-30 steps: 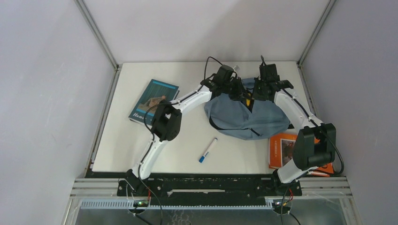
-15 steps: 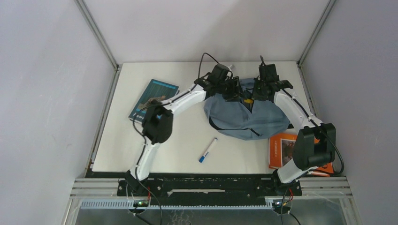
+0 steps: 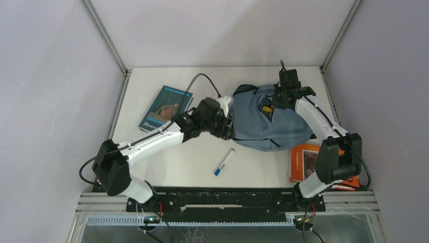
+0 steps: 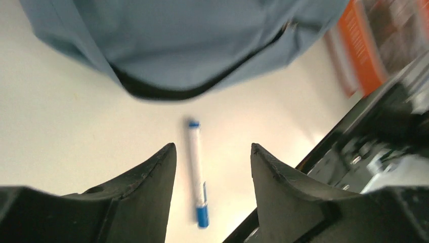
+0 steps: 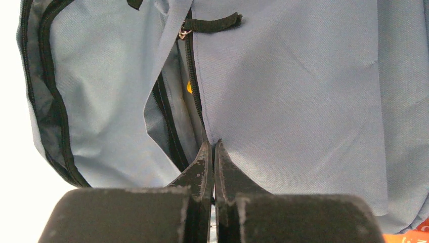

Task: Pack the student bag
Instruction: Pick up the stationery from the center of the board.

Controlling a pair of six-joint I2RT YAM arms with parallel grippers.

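Note:
My left gripper will go down and back onto the pen's middle (image 3: 225,161) (image 4: 197,171), because the white pen still lies on the table, below my open fingers and nearer my base.
The student bag (image 3: 273,124), grey-blue with black zippers, lies at the back right of the table. My right gripper (image 3: 281,97) is shut on the fabric edge of the bag's open zipper (image 5: 195,101), seen up close in the right wrist view (image 5: 213,147). Something yellow (image 5: 189,87) shows inside the opening. My left gripper (image 3: 225,126) is open and empty, just off the bag's left edge. In the left wrist view its jaws (image 4: 212,148) stand wide apart above a white pen with a blue cap (image 4: 197,174), with the bag (image 4: 182,40) beyond.
A teal book (image 3: 166,108) lies at the left of the table. An orange book (image 3: 306,161) lies at the front right, partly under my right arm, and shows in the left wrist view (image 4: 360,48). The pen (image 3: 224,162) lies near the front edge.
My left arm has pulled back from the bag's top opening and swung down to the bag's left edge, above the pen. My right gripper has stayed shut on the zipper edge.

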